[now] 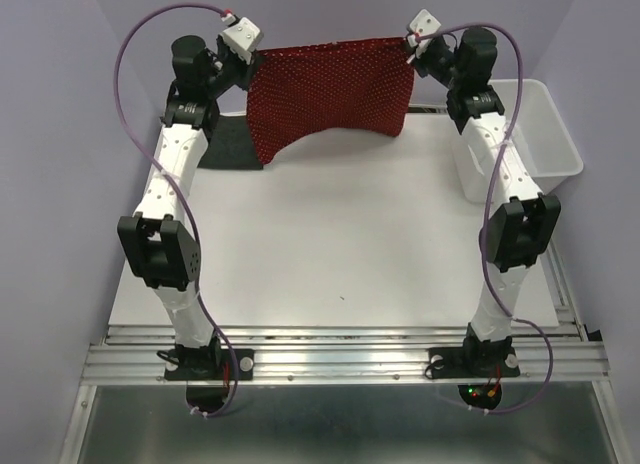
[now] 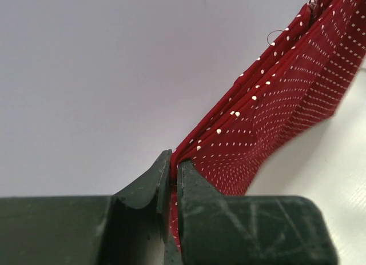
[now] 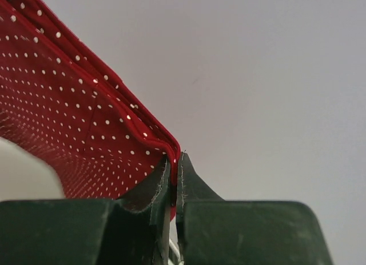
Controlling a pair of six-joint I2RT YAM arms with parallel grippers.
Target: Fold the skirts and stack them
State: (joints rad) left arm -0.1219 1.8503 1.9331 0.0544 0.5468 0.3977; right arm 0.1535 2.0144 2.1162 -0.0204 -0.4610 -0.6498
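The bare white tabletop is below and back from my left gripper, which should next go down and back to let go of the red skirt's corner there.
The red skirt with tiny white dots hangs stretched in the air above the far side of the table, held by its two top corners. My left gripper is shut on its left corner; in the left wrist view the red cloth runs out from between the dark fingers. My right gripper is shut on the right corner, the hem pinched between its fingers. A dark charcoal skirt lies flat on the table at the far left, partly behind the red one. The white skirt is out of view.
A white rectangular plastic bin stands at the table's far right, beside my right arm. The white table surface stretches in front of the hanging cloth. Lilac walls close in the left, back and right sides.
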